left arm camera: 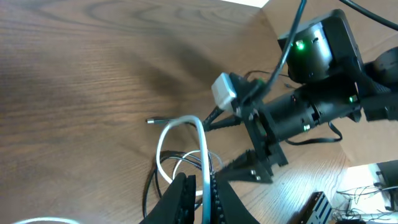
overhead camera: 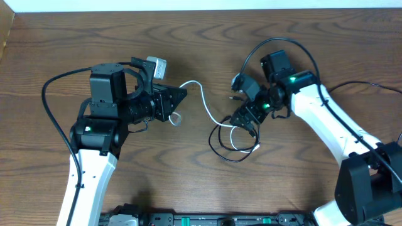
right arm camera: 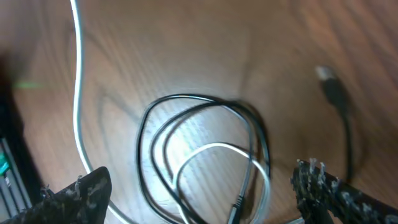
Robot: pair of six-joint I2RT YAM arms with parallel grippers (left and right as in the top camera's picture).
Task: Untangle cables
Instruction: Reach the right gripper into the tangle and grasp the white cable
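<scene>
The white cable's loop lies among the black cable's loops below my open right gripper, so I should lower my fingers onto that white loop's curve (overhead camera: pixel 232 134) (right arm camera: pixel 231 147) and close.
The white cable (overhead camera: pixel 207 107) runs from my left gripper (overhead camera: pixel 181 95) in an arc down into a tangle on the table. There it loops with the black cable (overhead camera: pixel 221 147). In the left wrist view my left gripper (left arm camera: pixel 198 190) is shut on the white cable (left arm camera: pixel 203 146), which rises between the jaws. My right gripper (overhead camera: pixel 245 122) hovers over the tangle. In the right wrist view it (right arm camera: pixel 199 196) is wide open above the black cable's loops (right arm camera: pixel 186 102) and a white loop (right arm camera: pixel 214 149), touching neither. A black plug end (right arm camera: pixel 333 90) lies apart to the right.
The wooden table's far edge (overhead camera: pixel 201 9) runs along the top. A dark rail with hardware (overhead camera: pixel 207 220) lines the front edge. My right arm's body (left arm camera: pixel 311 106) stands to the right of the left gripper. Thick black arm cables (overhead camera: pixel 56 78) arch beside each arm.
</scene>
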